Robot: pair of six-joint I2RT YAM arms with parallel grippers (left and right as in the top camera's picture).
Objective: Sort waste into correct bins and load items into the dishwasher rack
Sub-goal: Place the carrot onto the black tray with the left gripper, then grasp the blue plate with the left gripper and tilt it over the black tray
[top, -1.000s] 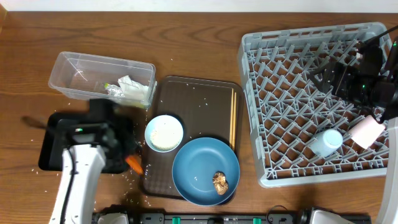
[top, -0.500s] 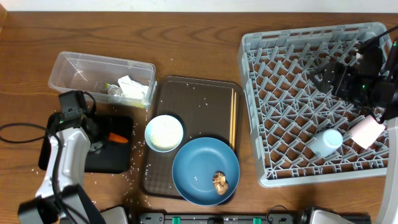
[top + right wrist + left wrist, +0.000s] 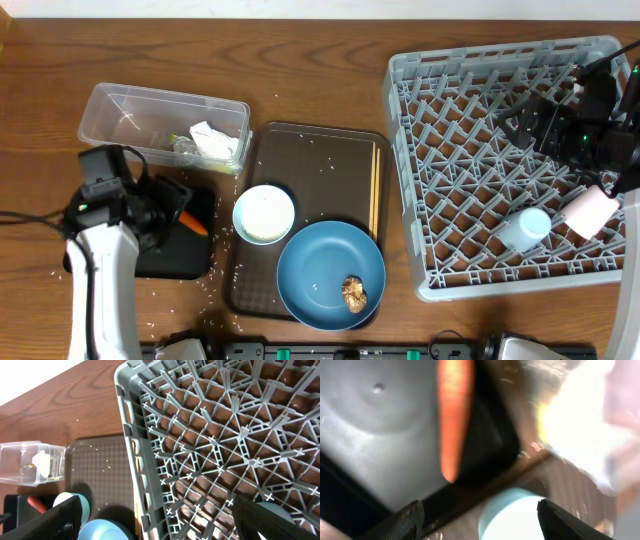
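Note:
I will next move my left gripper from the carrot to the dark blue dish with the brown lump, down onto the dish's rim facing the black tray.
The orange carrot piece point(image 3: 192, 222) point(image 3: 454, 415) lies free on the shallow black tray point(image 3: 185, 258) point(image 3: 375, 440). My left gripper point(image 3: 168, 214) point(image 3: 482, 522) stands open just left of it, nothing between its fingers. The clear tub point(image 3: 130, 118) holds crumpled white paper point(image 3: 212, 140) and a small wrapper point(image 3: 183, 148). The white bowl point(image 3: 264, 213) and the dark blue dish point(image 3: 320, 262) with a brown lump point(image 3: 354, 293) sit on the brown serving tray. In the grey rack point(image 3: 470, 160) lie a light blue cup point(image 3: 525, 228) and a pink cup point(image 3: 592, 210). My right gripper point(image 3: 530, 122) point(image 3: 160, 525) hangs open over the rack.
The brown serving tray point(image 3: 320, 160) lies between the bins and the rack, with rice grains point(image 3: 322, 168) scattered on it and thin wooden sticks point(image 3: 376, 195) along its right side. More grains dot the table near the black tray's front.
My left gripper carried the carrot from the black tray's front right corner up over the tray, opened and let it go. The right arm has not moved.

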